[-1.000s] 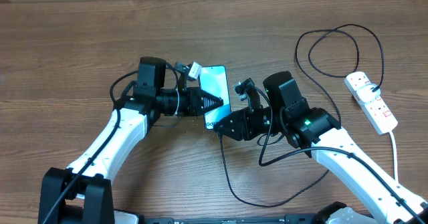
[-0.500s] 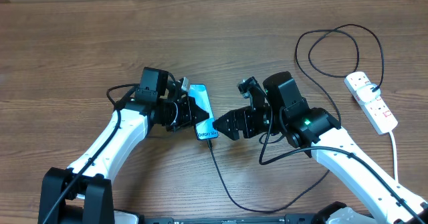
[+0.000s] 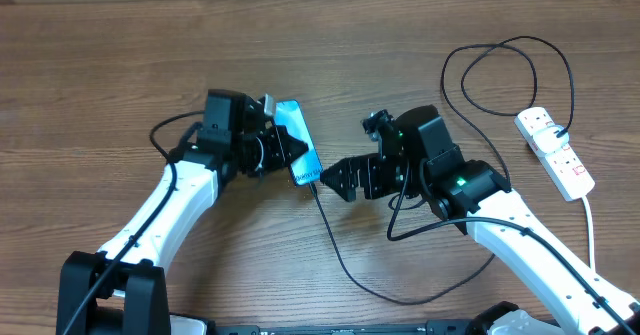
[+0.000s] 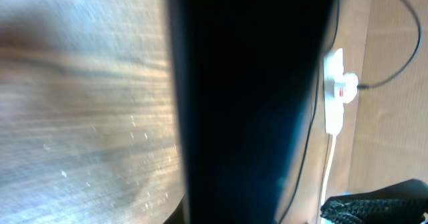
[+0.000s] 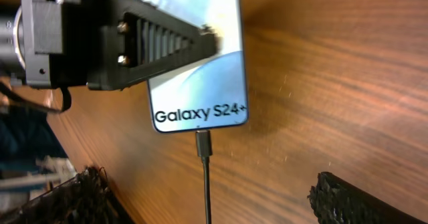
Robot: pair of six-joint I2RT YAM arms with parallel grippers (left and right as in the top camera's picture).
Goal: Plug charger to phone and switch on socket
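Note:
My left gripper lowers the phone [image 3: 303, 160] next, lays it flat onto the tabletop below and releases it, since the plug tip already sits in its port.
The phone [image 3: 303, 160] is tilted in the air above the table, with my left gripper [image 3: 283, 147] shut on it. In the right wrist view its lit screen [image 5: 197, 83] reads "Galaxy S24+", and a left finger [image 5: 154, 40] lies across it. The charger plug tip [image 5: 203, 144] sits in the port at the phone's bottom edge. Its black cable [image 3: 335, 250] trails toward the near edge of the table. My right gripper [image 3: 337, 178] is open just right of the plug, its fingers apart on either side of the cable and not touching it. The white socket [image 3: 555, 153] lies far right.
The black cable loops [image 3: 500, 75] at the back right and runs to the socket. In the left wrist view the dark phone [image 4: 247, 103] fills the middle, with the socket [image 4: 338, 93] beyond it. A thick white cord [image 3: 590, 225] leaves the strip toward the front.
My right gripper has opened, let go of the plug and drawn back a little to the right. My left gripper has shifted the phone left and tilted it in the air.

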